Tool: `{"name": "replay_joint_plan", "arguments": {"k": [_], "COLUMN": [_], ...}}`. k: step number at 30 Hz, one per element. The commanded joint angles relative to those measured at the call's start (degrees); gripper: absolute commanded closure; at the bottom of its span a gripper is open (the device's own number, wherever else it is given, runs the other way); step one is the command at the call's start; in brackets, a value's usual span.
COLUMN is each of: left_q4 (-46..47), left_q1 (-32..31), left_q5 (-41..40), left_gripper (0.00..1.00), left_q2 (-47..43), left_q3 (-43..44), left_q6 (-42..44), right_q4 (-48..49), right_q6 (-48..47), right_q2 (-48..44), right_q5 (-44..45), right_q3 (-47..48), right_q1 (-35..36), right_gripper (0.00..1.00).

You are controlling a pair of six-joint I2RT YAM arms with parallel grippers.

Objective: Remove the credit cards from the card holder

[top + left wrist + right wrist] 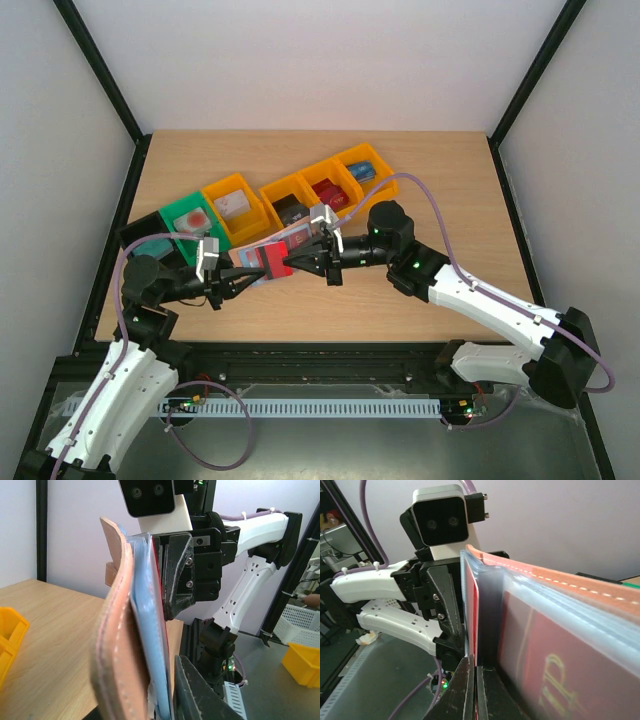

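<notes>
The left gripper lowers the card holder onto the bare tabletop between bins and bar (268, 297) below next, tilts it flat and releases it there.
The card holder (250, 256) is held in the air above the table's front middle, tan outside and light blue inside. My left gripper (226, 284) is shut on its left end. In the left wrist view the tan cover (117, 645) and blue lining (147, 630) stand on edge between my jaws (150, 692). My right gripper (291, 263) is shut on a red card (272, 260) that sticks out of the holder. In the right wrist view the fingers (465, 690) pinch the card's edge (475, 620). Another red card with gold print (550, 670) sits in a clear sleeve.
A row of bins stands behind the grippers: a black one (150, 232), a green one (190, 213) and several orange ones (232, 205) (290, 198) (365, 168), each with small items inside. The black frame rail (320, 350) runs along the table's near edge.
</notes>
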Motion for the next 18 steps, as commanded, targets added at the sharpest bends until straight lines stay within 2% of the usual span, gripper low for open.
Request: {"name": "replay_joint_plan", "arguments": {"k": [1, 2, 4, 5, 14, 16, 18], "left_q4": [2.4, 2.4, 2.3, 2.1, 1.4, 0.1, -2.5], "left_q1": [-0.1, -0.1, -0.1, -0.1, 1.3, 2.3, 4.5], "left_q5": [1.5, 1.3, 0.6, 0.2, -4.6, -8.5, -15.3], "left_gripper": [0.83, 0.84, 0.96, 0.97, 0.98, 0.98, 0.98], "left_q2": [-0.7, -0.7, -0.6, -0.6, -1.3, -1.8, -2.8], "left_q3": [-0.3, -0.4, -0.3, -0.2, -0.8, -1.2, -2.4], "left_q6": [0.0, 0.0, 0.2, 0.1, -2.3, -3.7, -7.0], "right_q4": [-1.8, -2.3, -2.9, -3.3, -10.8, -12.1, -13.9], "right_q6": [-2.5, -2.9, -3.2, -3.5, -7.7, -8.2, -8.8], "right_q2": [-2.4, -2.6, -3.1, -3.4, -6.9, -7.9, -8.8], "right_q5": [3.2, 3.4, 3.7, 3.9, 12.7, 15.9, 22.7], "right_q3": [1.0, 1.1, 1.1, 1.1, 1.4, 1.8, 3.5], "right_q1": [-0.9, -0.9, -1.0, -1.0, -2.4, -2.8, -2.8], "right_gripper": [0.98, 0.98, 0.98, 0.98, 0.98, 0.98, 0.98]}}
